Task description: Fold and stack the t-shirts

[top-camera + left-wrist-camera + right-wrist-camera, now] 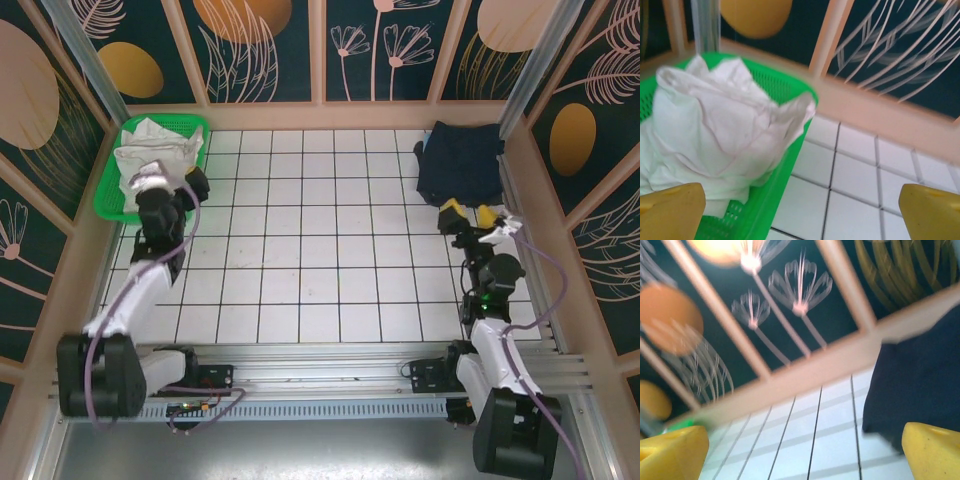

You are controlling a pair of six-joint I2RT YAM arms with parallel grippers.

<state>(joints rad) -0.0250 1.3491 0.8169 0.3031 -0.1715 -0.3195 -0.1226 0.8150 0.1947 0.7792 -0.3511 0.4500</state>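
Note:
My left gripper will tip its fingers down next and lower them astride the cloth-free rim of the green mesh basket beside the open tiles, which is below the gripper.
Crumpled off-white t-shirts (155, 150) (715, 135) are heaped in the green mesh basket (112, 195) (775, 190) at the back left corner. A folded dark navy t-shirt (460, 160) (920, 385) lies at the back right by the wall. My left gripper (180, 190) (802, 212) hangs open just in front of the basket's right rim, nothing between its yellow fingers (670, 210). My right gripper (468, 214) (805, 455) is open too, just in front of the navy shirt's near edge, holding nothing.
The white tiled floor (320, 240) spreads between the two arms. Wooden-framed dark panels with plant patterns (320, 50) wall in the back and both sides. An aluminium rail (330, 375) runs along the near edge by the arm bases.

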